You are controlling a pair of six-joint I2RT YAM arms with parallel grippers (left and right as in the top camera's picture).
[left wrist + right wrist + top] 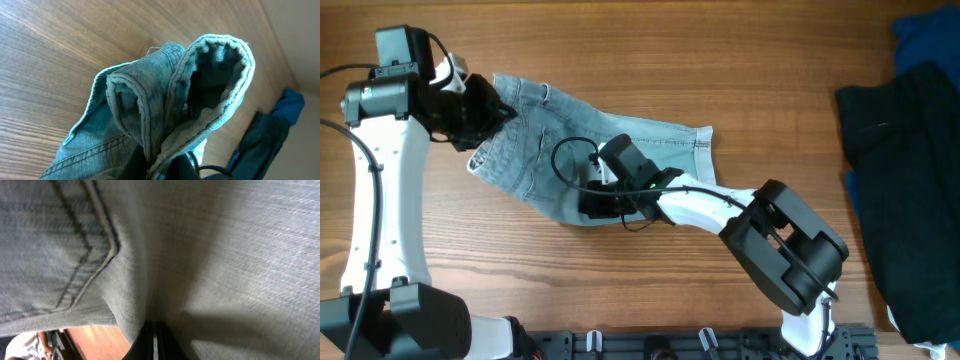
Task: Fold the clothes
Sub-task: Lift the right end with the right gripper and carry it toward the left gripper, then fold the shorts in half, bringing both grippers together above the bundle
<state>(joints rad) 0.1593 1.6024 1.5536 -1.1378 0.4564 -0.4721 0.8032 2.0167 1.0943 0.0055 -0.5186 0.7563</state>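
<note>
Next, my left gripper should go to the right in the overhead view, toward the leg hem [704, 152], and release the fold, as the shorts [570, 150] lie stretched out lengthwise.
The light blue denim shorts [570, 150] lie across the middle of the wooden table, rumpled, with a leg hem at the right. My left gripper [492, 115] is shut on the waistband at the shorts' left end; the left wrist view shows the bunched, folded denim [170, 100] pinched in the jaws [167, 167] and lifted off the wood. My right gripper [592, 200] is shut over the near edge of the shorts; its view is filled with denim and pocket stitching [90, 250], the closed fingers [154, 345] holding nothing.
A black garment [905, 190] lies at the right edge of the table on a royal blue cloth [925, 35]. Both also show in the left wrist view, the black garment [260, 145] and the blue cloth [290, 105]. Black cables loop over the shorts by the right wrist.
</note>
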